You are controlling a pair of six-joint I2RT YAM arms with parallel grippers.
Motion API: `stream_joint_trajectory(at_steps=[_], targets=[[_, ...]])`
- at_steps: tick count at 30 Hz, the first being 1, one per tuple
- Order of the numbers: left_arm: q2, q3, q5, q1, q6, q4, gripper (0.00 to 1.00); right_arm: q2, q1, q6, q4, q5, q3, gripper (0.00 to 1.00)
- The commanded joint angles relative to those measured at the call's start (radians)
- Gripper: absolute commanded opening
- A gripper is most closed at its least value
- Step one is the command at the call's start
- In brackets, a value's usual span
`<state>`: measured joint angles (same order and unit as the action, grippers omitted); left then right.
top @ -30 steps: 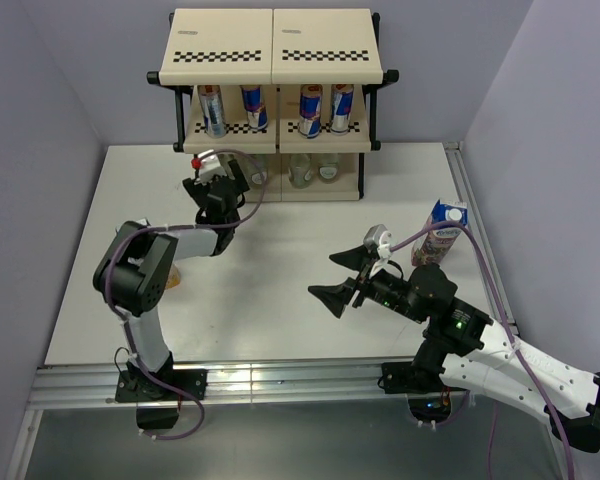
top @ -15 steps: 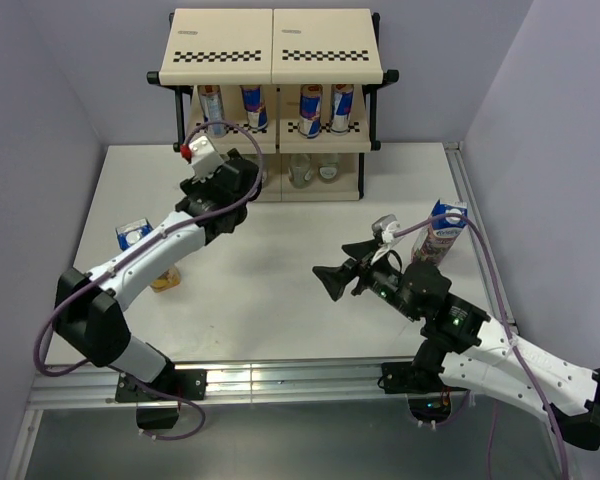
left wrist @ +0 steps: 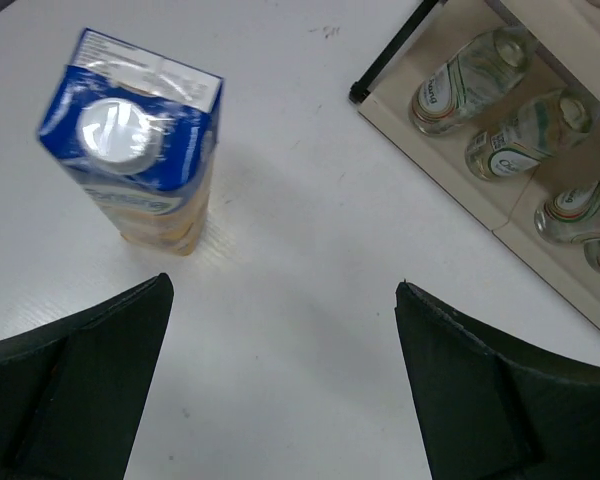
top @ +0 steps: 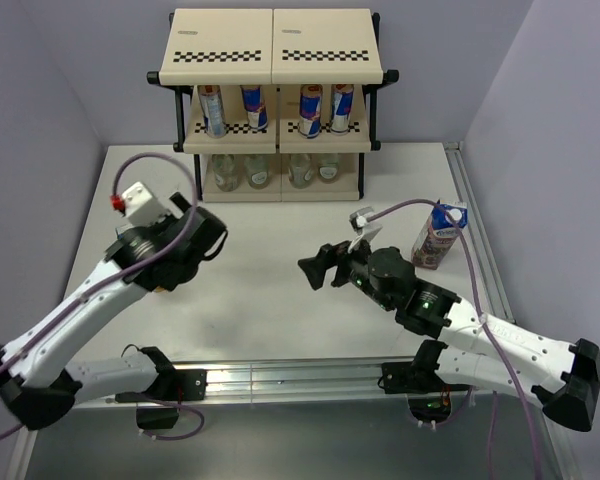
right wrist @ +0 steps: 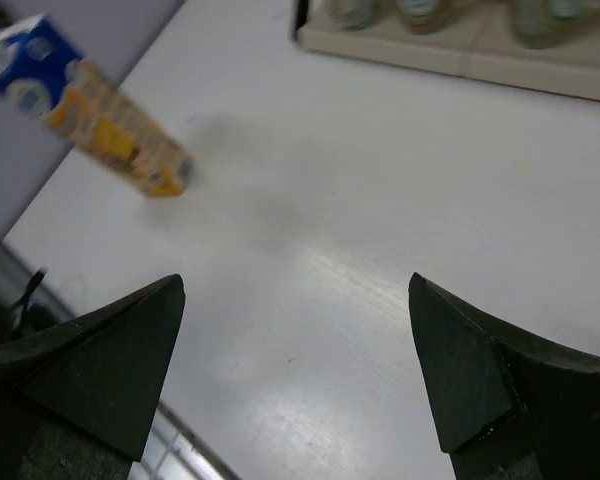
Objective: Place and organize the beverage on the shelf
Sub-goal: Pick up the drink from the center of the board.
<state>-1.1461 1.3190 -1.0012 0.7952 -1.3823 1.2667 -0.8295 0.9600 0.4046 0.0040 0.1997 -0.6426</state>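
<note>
I should swing my right gripper to the right in the top view and turn it outward to close around the purple carton's upper body (top: 441, 231), because the gripper's fingers point the other way.
The shelf (top: 276, 60) stands at the back of the table, with slim cans (top: 252, 106) on its middle tier and clear bottles (top: 260, 172) on its bottom tier. The purple carton (top: 440, 236) stands upright at the right side. The yellow carton (left wrist: 140, 150) stands at the left; in the top view my left arm hides it. My left gripper (left wrist: 282, 285) hovers open just beside that carton, empty. My right gripper (top: 318, 268) hangs open and empty over mid-table, left of the purple carton, facing the yellow carton (right wrist: 90, 115).
The bottles (left wrist: 475, 75) sit in a row inside the shelf's lowest tier (right wrist: 460, 50). Purple walls close in both sides of the white table (top: 280, 300). A metal rail (top: 280, 378) runs along the near edge by the arm bases.
My left arm has drawn back from the shelf's bottom tier toward the front left, over the yellow carton. My right gripper has shifted left and toward the shelf, jaws staying wide.
</note>
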Motion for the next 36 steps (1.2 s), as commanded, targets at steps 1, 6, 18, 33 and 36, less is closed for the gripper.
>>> stream_joint_trajectory(at_steps=[1, 6, 18, 33, 36], targets=[[0.114, -0.061, 0.03, 0.001, 0.074, 0.01, 1.0, 0.044, 0.003, 0.103, -0.129, 0.376, -0.104, 1.0], [0.306, -0.199, 0.222, 0.001, 0.446, -0.301, 0.99, 0.033, -0.026, 0.223, -0.57, 0.733, -0.227, 1.0], [0.373, -0.345, 0.619, -0.001, 0.743, -0.602, 0.99, 0.187, -0.5, -0.032, -0.5, 0.65, -0.129, 1.0], [0.293, -0.403, 0.835, -0.001, 0.821, -0.748, 1.0, 0.077, -0.857, -0.443, -0.047, 0.287, 0.031, 1.0], [0.318, -0.408, 0.851, 0.001, 0.833, -0.744, 0.99, 0.038, -0.951, -0.409, -0.01, 0.19, 0.052, 1.0]])
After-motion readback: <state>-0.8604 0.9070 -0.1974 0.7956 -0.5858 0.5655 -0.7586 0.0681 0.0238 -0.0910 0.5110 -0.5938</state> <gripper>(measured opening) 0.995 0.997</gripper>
